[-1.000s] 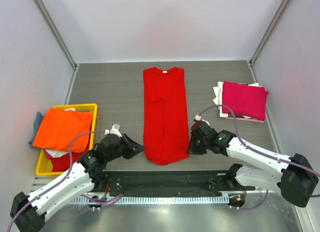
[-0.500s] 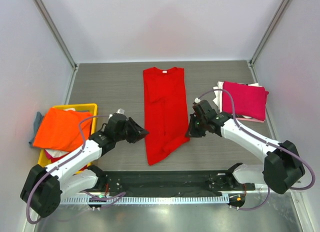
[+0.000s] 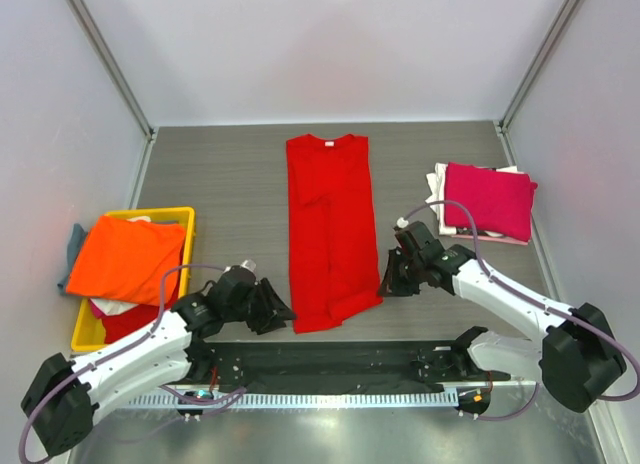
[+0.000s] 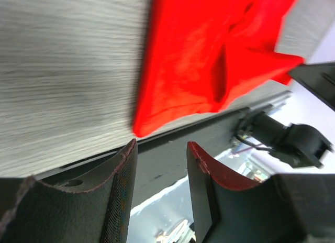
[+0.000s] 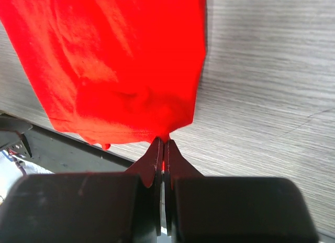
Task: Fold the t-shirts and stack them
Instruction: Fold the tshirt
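The red t-shirt's free near corner (image 3: 298, 329) (image 4: 142, 129) lies below my left gripper, and my right gripper already pinches the other hem corner. My left gripper should move down onto the free corner next.
A bright red t-shirt (image 3: 328, 224), folded into a long strip, lies down the middle of the table with its neck at the far end. My right gripper (image 3: 386, 284) is shut on its near right hem corner; in the right wrist view the jaws (image 5: 163, 143) pinch the red hem (image 5: 131, 70). My left gripper (image 3: 282, 312) is open and empty just left of the shirt's near left corner. In the left wrist view that corner (image 4: 144, 126) lies just ahead of the open gripper (image 4: 159, 148).
A yellow crate (image 3: 186, 216) at the left holds an orange shirt (image 3: 128, 256) over white and red ones, with a grey-blue cloth (image 3: 72, 246) beside it. A magenta shirt (image 3: 488, 199) lies folded on a white one (image 3: 436, 184) at the right. A black rail (image 3: 330, 359) runs along the near edge.
Both grippers have moved back toward the near edge. The shirt's near end has stretched out again, with the right gripper still on its hem. The left gripper is lower and beside the near left corner.
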Tool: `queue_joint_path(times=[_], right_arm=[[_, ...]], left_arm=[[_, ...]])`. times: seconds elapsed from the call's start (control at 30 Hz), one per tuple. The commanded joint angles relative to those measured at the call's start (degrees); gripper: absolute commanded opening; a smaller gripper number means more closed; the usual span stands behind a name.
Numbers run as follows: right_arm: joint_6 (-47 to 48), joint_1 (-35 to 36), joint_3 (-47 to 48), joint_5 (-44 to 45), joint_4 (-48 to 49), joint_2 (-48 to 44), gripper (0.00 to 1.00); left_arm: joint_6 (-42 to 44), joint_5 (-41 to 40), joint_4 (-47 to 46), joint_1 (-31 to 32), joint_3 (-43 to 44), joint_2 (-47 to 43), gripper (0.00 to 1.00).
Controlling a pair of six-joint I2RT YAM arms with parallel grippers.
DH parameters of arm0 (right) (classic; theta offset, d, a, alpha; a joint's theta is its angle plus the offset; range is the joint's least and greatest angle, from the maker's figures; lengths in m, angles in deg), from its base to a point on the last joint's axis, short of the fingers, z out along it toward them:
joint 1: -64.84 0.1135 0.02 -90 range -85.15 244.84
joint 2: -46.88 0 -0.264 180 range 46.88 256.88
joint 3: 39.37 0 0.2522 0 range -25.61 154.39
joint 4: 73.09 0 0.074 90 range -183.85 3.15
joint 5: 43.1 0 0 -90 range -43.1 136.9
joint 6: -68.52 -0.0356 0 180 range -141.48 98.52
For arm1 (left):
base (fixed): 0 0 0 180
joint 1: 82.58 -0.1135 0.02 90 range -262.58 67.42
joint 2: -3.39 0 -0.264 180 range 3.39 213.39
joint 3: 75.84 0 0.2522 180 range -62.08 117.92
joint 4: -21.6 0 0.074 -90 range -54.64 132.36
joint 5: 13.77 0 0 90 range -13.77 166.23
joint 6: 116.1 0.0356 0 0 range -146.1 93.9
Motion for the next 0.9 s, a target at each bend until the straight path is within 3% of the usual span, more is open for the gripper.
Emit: queue_joint_path(times=[0.0,0.17,0.7,0.8,0.83,0.87], right_arm=[[-0.8,0.0,-1.2,-1.5,1.6,-1.7,0.01],[-1.5,0.1,-3.0,-2.1,2.1,-3.0,0.01],[-2.6,0.1,-5.0,-3.4,2.4,-5.6,0.01],[-2.8,0.1,-5.2,-3.6,2.4,-6.0,0.01],[-2.9,0.2,-5.3,-3.6,2.5,-6.1,0.01],[-2.9,0.1,-5.2,-3.6,2.4,-6.3,0.01]], left_arm=[[-1.2,-1.7,0.4,1.4,-0.3,2.3,0.44],[-0.5,-3.8,-1.9,2.7,0.5,8.7,0.43],[-2.4,-6.8,-10.2,5.2,0.3,15.9,0.39],[-2.7,-6.6,-11.6,5.9,0.1,17.4,0.26],[-2.7,-6.5,-11.8,6.1,0.1,17.3,0.09],[-2.7,-6.7,-11.7,6.0,0.0,16.2,0.03]])
